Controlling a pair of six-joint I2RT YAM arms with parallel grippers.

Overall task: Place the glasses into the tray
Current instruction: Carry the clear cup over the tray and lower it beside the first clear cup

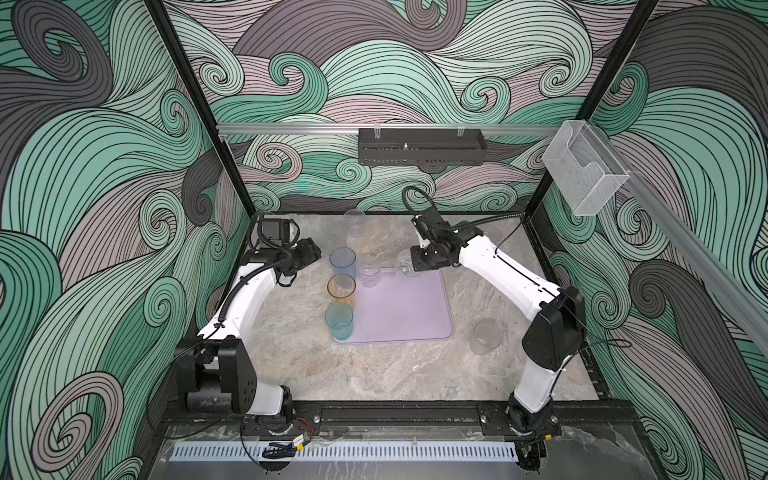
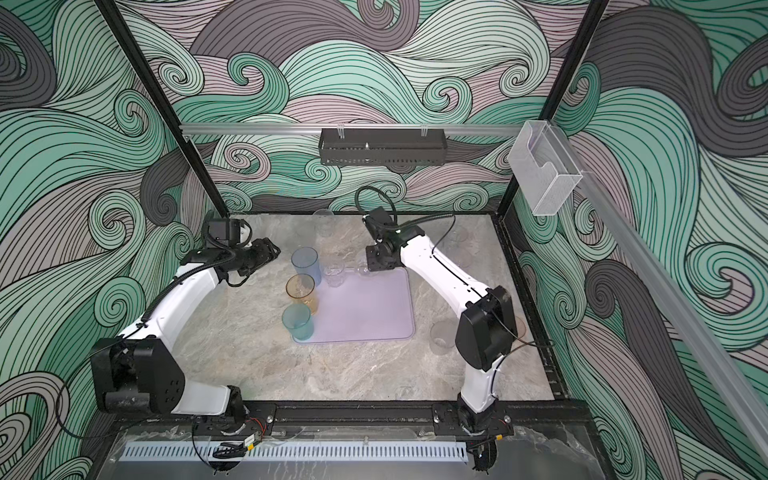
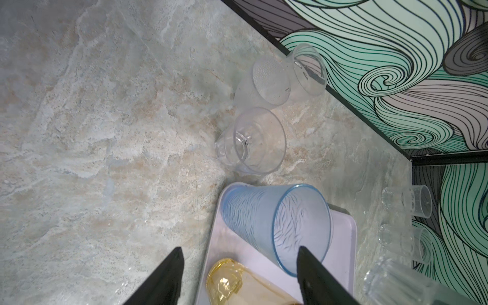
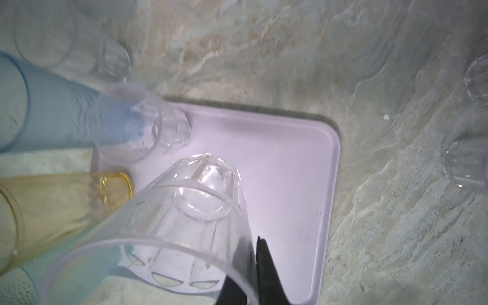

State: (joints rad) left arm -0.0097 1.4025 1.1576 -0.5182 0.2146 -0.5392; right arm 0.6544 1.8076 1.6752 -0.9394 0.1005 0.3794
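Note:
The tray bottom beside the amber tumbler is still bare, so my right gripper will move back and down there and let go of the clear glass's rim.
The lavender tray (image 1: 407, 316) (image 2: 365, 311) (image 4: 290, 158) lies mid-table. Along its left edge stand a blue tumbler (image 1: 343, 262) (image 3: 264, 219), an amber tumbler (image 1: 341, 289) (image 4: 52, 200) and a teal tumbler (image 1: 339, 322) (image 2: 298, 322). A small clear glass (image 1: 369, 276) (image 4: 148, 126) stands beside the blue one. My right gripper (image 4: 254, 240) is shut on the wall of another clear glass (image 1: 405, 266) (image 4: 184, 216), held above the tray's far edge. My left gripper (image 3: 240, 248) (image 1: 316, 249) stands open just left of the blue tumbler, holding nothing.
A frosted cup (image 1: 484, 334) stands right of the tray and a clear glass (image 1: 354, 222) at the back wall. Off the tray stand more glasses (image 3: 253, 142) (image 3: 264, 81) (image 3: 406, 200) (image 4: 467, 163). A black rack (image 1: 419, 145) and silver mesh box (image 1: 584, 170) hang above.

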